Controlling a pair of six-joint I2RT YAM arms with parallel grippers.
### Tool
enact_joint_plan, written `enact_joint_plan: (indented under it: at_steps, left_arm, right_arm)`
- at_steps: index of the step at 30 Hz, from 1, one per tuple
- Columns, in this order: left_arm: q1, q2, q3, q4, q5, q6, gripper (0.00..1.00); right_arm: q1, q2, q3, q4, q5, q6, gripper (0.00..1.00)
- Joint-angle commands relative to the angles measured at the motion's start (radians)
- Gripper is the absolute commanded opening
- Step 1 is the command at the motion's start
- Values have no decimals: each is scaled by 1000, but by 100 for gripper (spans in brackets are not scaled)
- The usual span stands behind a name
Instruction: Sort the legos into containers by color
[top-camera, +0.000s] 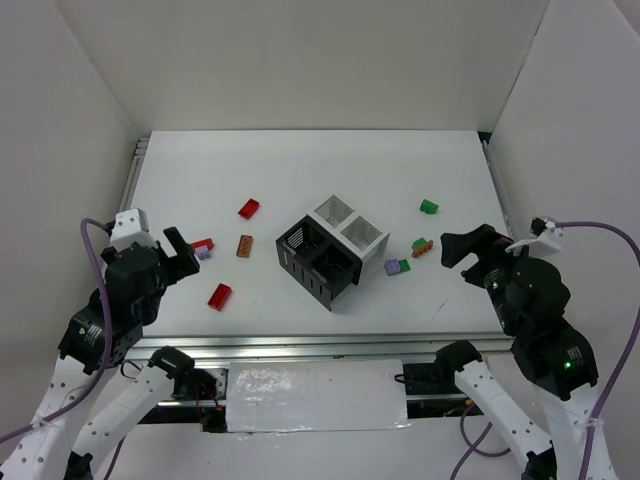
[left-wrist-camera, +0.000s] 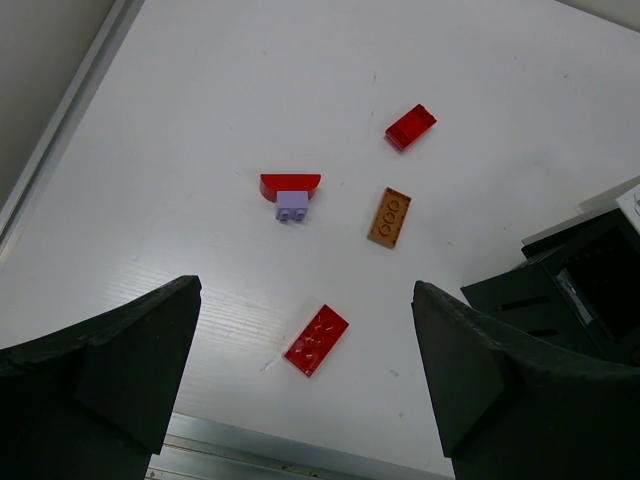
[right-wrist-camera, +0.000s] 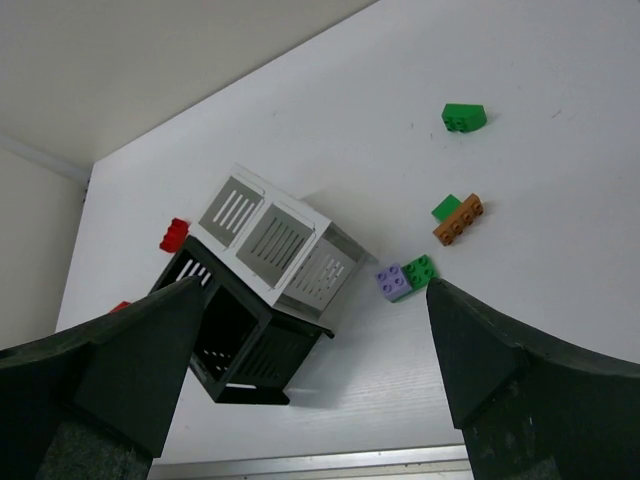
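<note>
The lone green brick (top-camera: 429, 207) (right-wrist-camera: 464, 118) lies outward and below, clear of the paired pieces; my right gripper next reaches outward, its open fingers lowering around it.
The containers stand mid-table in a 2x2 cluster, two white (top-camera: 346, 222) and two black (top-camera: 314, 263). Left of them lie a red brick (top-camera: 249, 208), a red piece with a light purple brick (top-camera: 203, 248), an orange-brown plate (top-camera: 244, 246) and a red plate (top-camera: 219, 296). To the right lie a green brick (top-camera: 428, 207), a green and orange-brown pair (top-camera: 421, 246) and a purple and green pair (top-camera: 397, 267). My left gripper (left-wrist-camera: 305, 370) is open and empty above the red plate (left-wrist-camera: 316, 340). My right gripper (right-wrist-camera: 315, 370) is open and empty, near the black containers (right-wrist-camera: 235, 335) and the purple brick (right-wrist-camera: 390, 282).
A metal rail (top-camera: 300, 345) runs along the table's near edge, close under both grippers. White walls enclose the table at the left, back and right. A slotted rail (top-camera: 135, 165) borders the left side.
</note>
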Motion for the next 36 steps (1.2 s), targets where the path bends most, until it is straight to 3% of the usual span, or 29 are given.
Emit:
enact_joint_plan:
  at_steps: [1,6,9,14,19,23,27,30,36]
  left_arm:
    - [4,6,17,55,7,16,99]
    - [4,-3,12,63,17,21,99]
    - [5,-3,6,78,43,36,100]
    - [7,6,4,83,67,43,100]
    - [7,7,-2,95,95,50,100]
    - [4,6,-3,94,101,50,100]
    - [4,0,-6,94,102,47,100]
    - [1,6,-5,95,102,49,100]
    - [2,23,-6,90,96,46,99]
  right_arm:
    - [5,6,-15,15,23,19,100]
    - [5,43,-47,65,-56,62,100]
    - [6,147,-62,84,-122,127,100]
    - [0,391,-35,157,-5,182,100]
    - [-97,702,140,168,154,170,100]
    - [-260,969,275,193,58,84,100]
    - [-313,1314,545,78,57,41,100]
    - [-333,1447,643,27,18,15,100]
    - [-389,1561,686,72,-32,-19,97]
